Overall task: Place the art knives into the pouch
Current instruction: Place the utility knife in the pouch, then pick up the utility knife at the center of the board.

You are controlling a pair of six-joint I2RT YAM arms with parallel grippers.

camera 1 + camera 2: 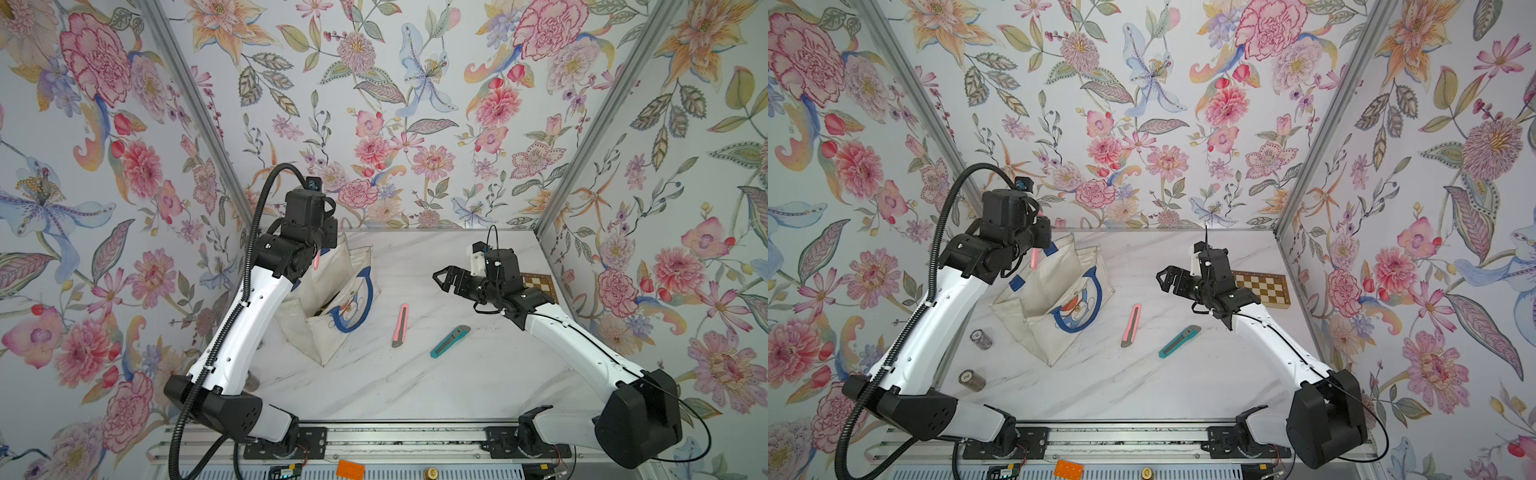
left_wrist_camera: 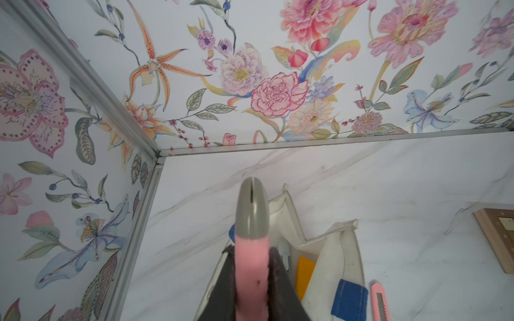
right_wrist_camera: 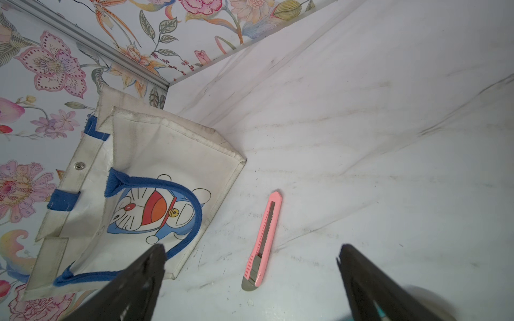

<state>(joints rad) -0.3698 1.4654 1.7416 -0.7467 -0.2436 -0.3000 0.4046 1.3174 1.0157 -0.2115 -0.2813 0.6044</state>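
My left gripper moves down toward the pouch's opening next and lets go of the pink art knife, since the knife still hangs high above that opening.
My left gripper [image 2: 251, 266] is shut on a pink art knife [image 2: 251, 236] with a grey tip, held in the air over the open mouth of the pouch [image 2: 333, 250]. Both top views show that knife [image 1: 316, 259] poking out below the left wrist. The pouch [image 1: 1050, 291] is an off-white canvas bag with blue handles, standing open at the table's left. A second pink art knife [image 1: 400, 319] lies on the marble to the right of the pouch, and a teal one [image 1: 450, 341] beside it. My right gripper [image 1: 441, 276] hovers open and empty above them.
A yellow object [image 2: 304, 272] sits inside the pouch. A wooden chessboard [image 1: 1264, 289] lies at the right wall behind the right arm. Two poker chip stacks [image 1: 981, 338] [image 1: 971, 379] stand near the left arm. Floral walls enclose the marble table [image 1: 415, 382].
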